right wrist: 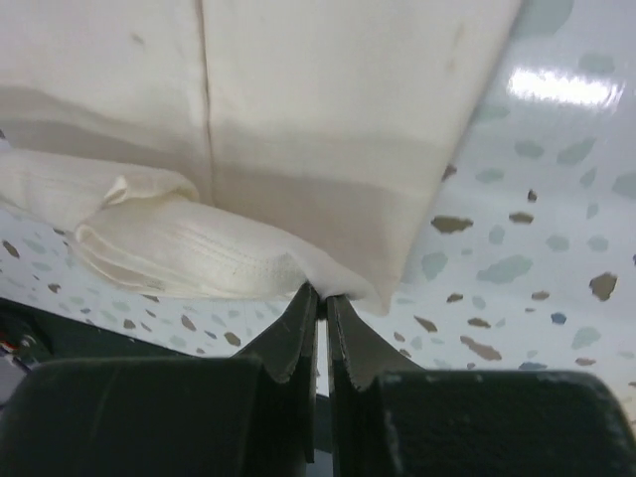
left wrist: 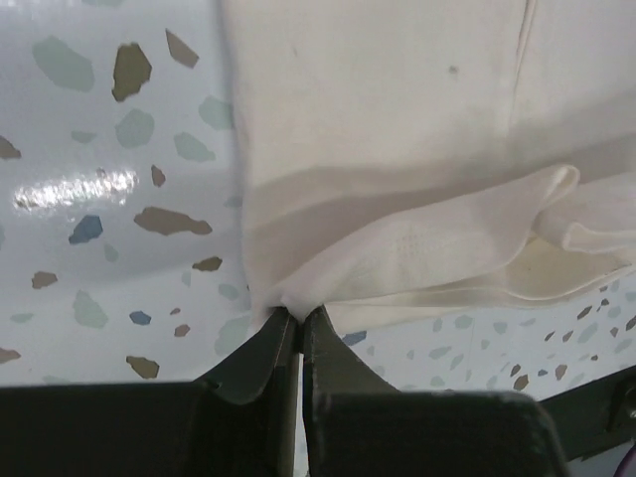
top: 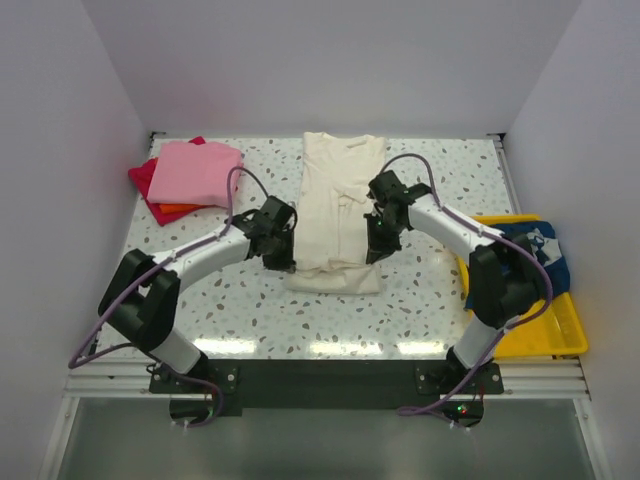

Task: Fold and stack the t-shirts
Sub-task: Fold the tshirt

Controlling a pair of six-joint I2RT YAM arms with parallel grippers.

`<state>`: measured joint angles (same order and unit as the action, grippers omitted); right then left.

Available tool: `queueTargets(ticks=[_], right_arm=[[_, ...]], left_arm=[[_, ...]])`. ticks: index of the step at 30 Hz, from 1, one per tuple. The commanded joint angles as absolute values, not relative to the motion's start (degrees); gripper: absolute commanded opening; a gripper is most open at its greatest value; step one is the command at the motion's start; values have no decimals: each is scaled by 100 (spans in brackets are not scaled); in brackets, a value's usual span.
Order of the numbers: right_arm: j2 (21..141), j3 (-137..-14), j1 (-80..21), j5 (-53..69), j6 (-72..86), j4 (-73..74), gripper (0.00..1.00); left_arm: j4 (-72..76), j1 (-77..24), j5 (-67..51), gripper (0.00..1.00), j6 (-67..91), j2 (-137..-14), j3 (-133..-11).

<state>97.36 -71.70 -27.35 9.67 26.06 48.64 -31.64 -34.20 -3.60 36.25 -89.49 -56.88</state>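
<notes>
The near hem is barely folded over, so my left gripper will next carry its corner outward and release it on the cream t-shirt's side, halfway along.
A large cream t-shirt [top: 337,205] lies lengthwise in the middle of the table, its near hem lifted and doubled over. My left gripper [top: 279,252] is shut on the hem's left corner; in the left wrist view its fingertips pinch the cream t-shirt [left wrist: 397,149] at the left gripper [left wrist: 299,316]. My right gripper [top: 381,243] is shut on the right corner; the right wrist view shows the cream t-shirt [right wrist: 328,119] folded into the right gripper [right wrist: 323,293]. A pink t-shirt [top: 196,170] tops red [top: 143,177] and orange [top: 177,211] ones at the back left. A navy t-shirt [top: 548,255] lies on the right.
A yellow plastic tray [top: 555,335] sits at the table's right edge under the navy shirt. White walls close in the back and both sides. Speckled tabletop [top: 430,300] shows around the cream shirt.
</notes>
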Motion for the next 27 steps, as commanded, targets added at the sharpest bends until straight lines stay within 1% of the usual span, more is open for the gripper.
queueTargets(ticks=[1, 12, 19, 22, 27], right_arm=[[10159, -7900, -2628, 791, 2365, 4588, 0], [11170, -9052, -2048, 607, 2145, 4483, 0], [11724, -9851, -1811, 475, 2030, 4544, 0], [11874, -10054, -1732, 466, 2004, 4553, 0], [12032, -10204, -1609, 474, 1951, 4544, 0]], left_arm=[[-2655, -3235, -272, 0, 3410, -9175, -6187], [-2127, -2638, -475, 0, 3261, -10265, -7391], [-1531, -2268, -1018, 0, 3147, -10783, -7787], [-1477, -2162, -1300, 0, 3103, -11100, -8085], [-1336, -2074, -1354, 0, 2997, -11390, -8358]])
